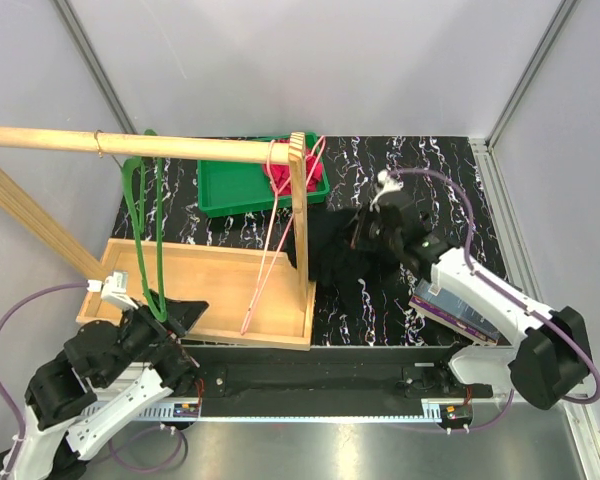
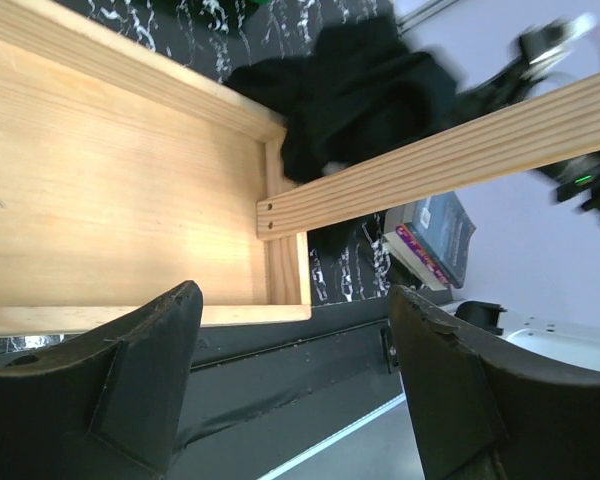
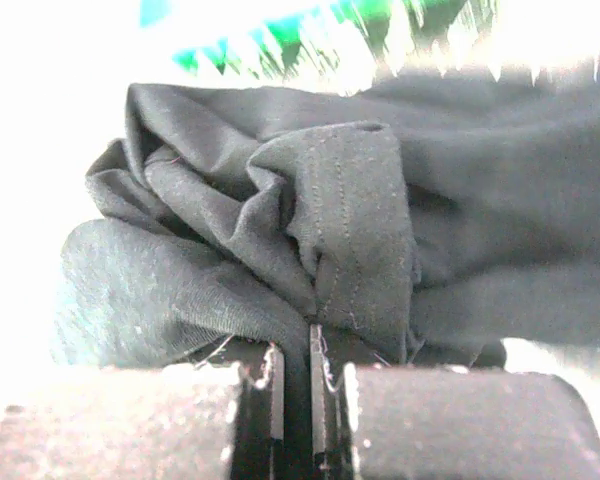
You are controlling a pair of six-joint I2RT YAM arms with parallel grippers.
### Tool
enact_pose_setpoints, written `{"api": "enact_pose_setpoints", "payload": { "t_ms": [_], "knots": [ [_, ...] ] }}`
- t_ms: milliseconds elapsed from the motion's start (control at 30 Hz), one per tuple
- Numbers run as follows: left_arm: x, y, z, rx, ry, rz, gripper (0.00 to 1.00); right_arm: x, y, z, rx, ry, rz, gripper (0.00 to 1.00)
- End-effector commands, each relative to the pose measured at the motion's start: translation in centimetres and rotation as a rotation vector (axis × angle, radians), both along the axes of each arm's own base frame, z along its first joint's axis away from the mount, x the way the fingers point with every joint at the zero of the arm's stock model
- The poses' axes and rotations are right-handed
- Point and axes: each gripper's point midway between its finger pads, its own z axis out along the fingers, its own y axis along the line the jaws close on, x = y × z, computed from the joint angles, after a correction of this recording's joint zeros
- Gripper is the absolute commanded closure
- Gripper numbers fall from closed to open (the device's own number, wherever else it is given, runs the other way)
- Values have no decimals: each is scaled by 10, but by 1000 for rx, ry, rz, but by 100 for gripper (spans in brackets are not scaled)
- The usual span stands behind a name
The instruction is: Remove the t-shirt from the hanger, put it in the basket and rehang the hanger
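My right gripper will next take the t-shirt point(image 1: 335, 255) outward over the green bin point(image 1: 236, 184) to let it go, because the bin is outward and to the gripper's left in the top view.
The black t-shirt point(image 1: 335, 255) hangs in a crumpled bunch from my right gripper just right of the wooden post; it also shows in the left wrist view point(image 2: 360, 90). The pink hanger point(image 1: 268, 240) hangs bare from the wooden rod and slants down over the wooden tray. My right gripper point(image 1: 378, 228) is shut on a fold of the t-shirt point(image 3: 330, 230), with the fabric pinched between its pads point(image 3: 298, 360). My left gripper point(image 1: 178, 314) is open and empty at the tray's near left edge, its jaws wide apart point(image 2: 295, 340).
A wooden rack with rod point(image 1: 130, 145) and post point(image 1: 300, 220) stands over the wooden tray point(image 1: 210, 275). A green hanger point(image 1: 140, 230) hangs at the left. A green bin point(image 1: 240, 180) holds red cloth point(image 1: 288, 175). Books point(image 1: 450, 305) lie at the right.
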Motion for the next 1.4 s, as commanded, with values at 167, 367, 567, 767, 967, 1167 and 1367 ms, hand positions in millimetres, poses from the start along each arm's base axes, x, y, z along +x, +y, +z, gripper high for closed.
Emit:
{"api": "enact_pose_setpoints", "payload": {
  "t_ms": [167, 367, 567, 767, 967, 1167, 1367],
  "knots": [
    [9, -9, 1, -67, -40, 11, 21, 66, 16, 171, 142, -368, 88, 100],
    [14, -7, -11, -39, -43, 34, 21, 116, 42, 212, 165, -450, 136, 100],
    [16, -7, -10, -62, -64, 42, 21, 160, 76, 248, 221, -581, 216, 100],
    [16, 0, -6, -104, -91, 72, 21, 203, 115, 251, 370, -640, 299, 100],
    [15, 2, -6, -117, -97, 75, 21, 243, 146, 229, 459, -600, 333, 100],
    [15, 3, -6, -116, -98, 82, 21, 251, 180, 207, 640, -496, 392, 100],
    [16, 5, -6, -116, -96, 95, 21, 232, 223, 182, 781, -407, 452, 100]
  ]
}}
